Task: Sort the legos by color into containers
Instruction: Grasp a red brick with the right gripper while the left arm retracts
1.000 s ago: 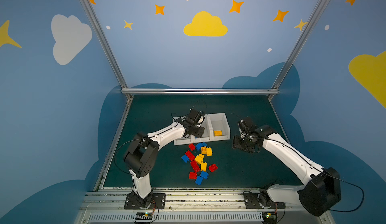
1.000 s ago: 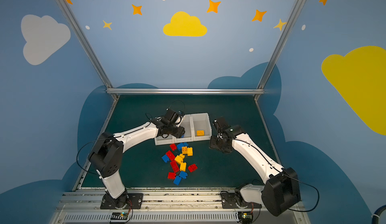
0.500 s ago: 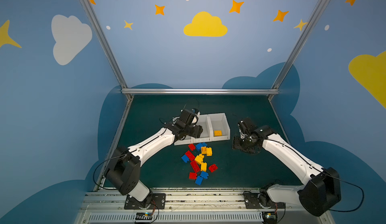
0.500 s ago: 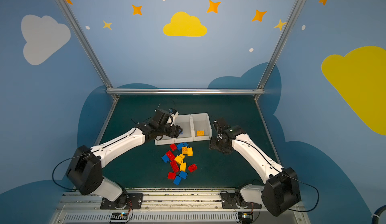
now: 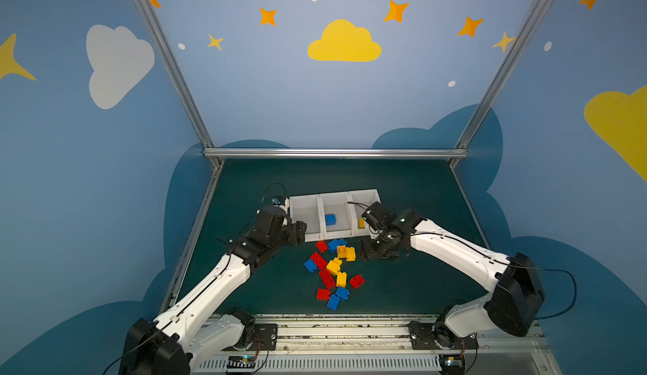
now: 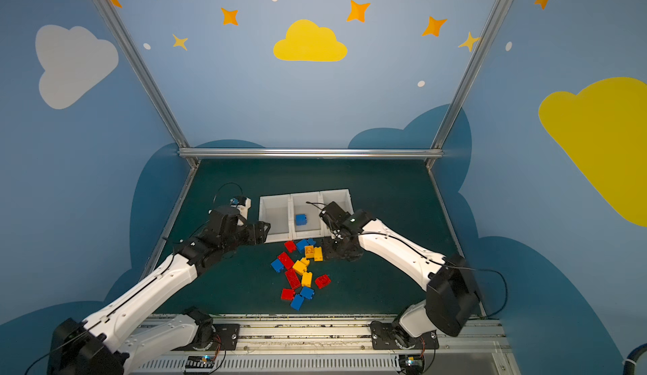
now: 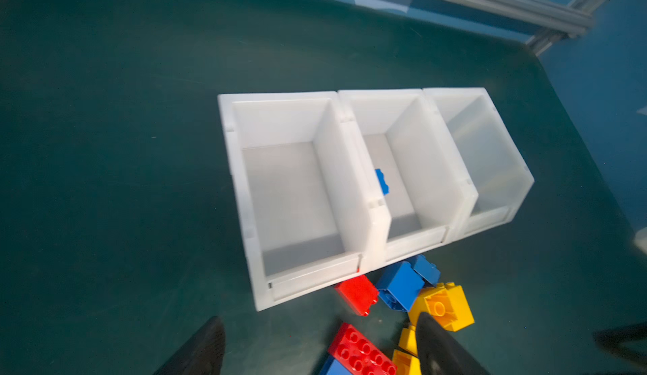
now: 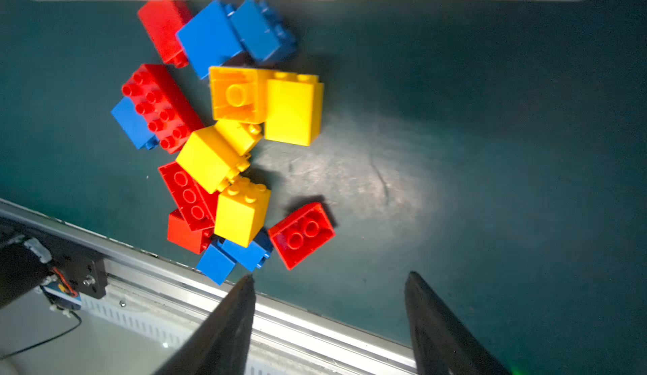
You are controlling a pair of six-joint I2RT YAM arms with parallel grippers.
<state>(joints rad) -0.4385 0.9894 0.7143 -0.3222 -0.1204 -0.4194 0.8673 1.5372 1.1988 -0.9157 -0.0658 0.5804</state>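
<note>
I will move my right gripper across the yellow legos next and down astride the long upturned red lego (image 5: 327, 278) (image 8: 189, 195). It lies below my gripper, beyond the yellow legos, and is narrower than the gripper's opening.
A pile of red, blue and yellow legos (image 5: 332, 268) lies on the green mat in front of three white containers. The left container (image 5: 304, 197) holds nothing. A blue lego (image 5: 330, 219) lies in the middle container (image 5: 334, 194), and a yellow lego (image 5: 361, 222) shows in the right container (image 5: 364, 192), partly behind my right arm. My left gripper (image 5: 297, 233) hangs open by the left container's front corner, holding nothing (image 7: 318, 324). My right gripper (image 5: 380, 252) is open and holding nothing just right of the pile, close to a yellow lego (image 8: 294, 110).
An aluminium rail (image 5: 336, 320) runs along the mat's front edge, close in front of the pile's nearest blue legos (image 8: 231, 257). Metal frame posts and blue walls close in the back and both sides.
My left gripper has opened and drawn back leftwards from over the containers, and a blue lego now shows in the middle one. My right gripper has shifted left toward the pile.
</note>
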